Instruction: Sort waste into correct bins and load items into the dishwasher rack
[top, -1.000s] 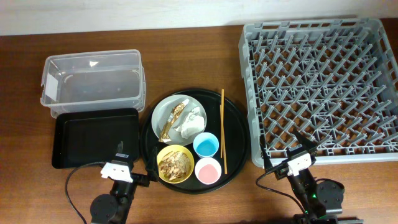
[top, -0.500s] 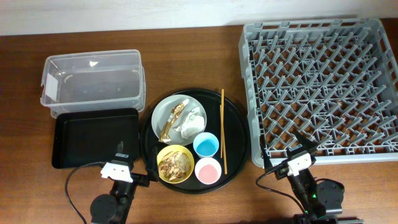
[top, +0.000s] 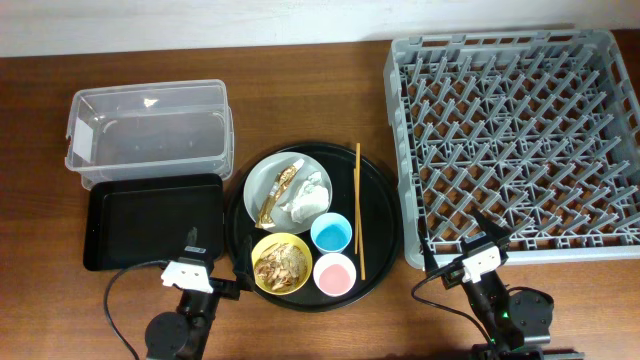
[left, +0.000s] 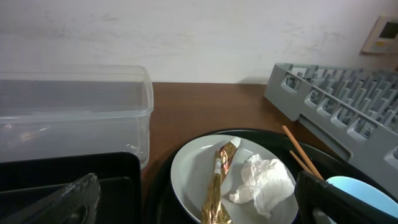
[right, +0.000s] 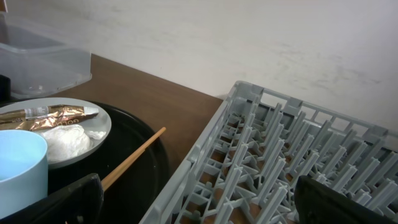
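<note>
The blue cup stands upright and open, so the robot's left gripper will next swing to the right in the overhead view and down onto its rim (left: 334, 179) beside the napkin.
On the round black serving tray, a grey plate (top: 262, 178) holds a gold-brown wrapper (top: 277, 192) and a crumpled white napkin (top: 308, 197). A yellow bowl (top: 282, 264) holds brownish scraps. A blue cup (top: 331, 234), a pink cup (top: 334, 274) and chopsticks (top: 359, 210) lie beside them. The clear tub (top: 148, 130) and the black tray (top: 152, 222) sit at the left, the grey rack (top: 515, 140) at the right. My left gripper (top: 220, 248) is open and empty at the tray's near-left edge, facing the plate (left: 186, 168). My right gripper (top: 458, 242) is open and empty at the rack's near-left corner (right: 205, 162).
The round black serving tray (top: 385, 225) fills the gap between the bins and the rack. A white wall runs along the table's far edge. Bare wood shows behind the serving tray (top: 310, 100).
</note>
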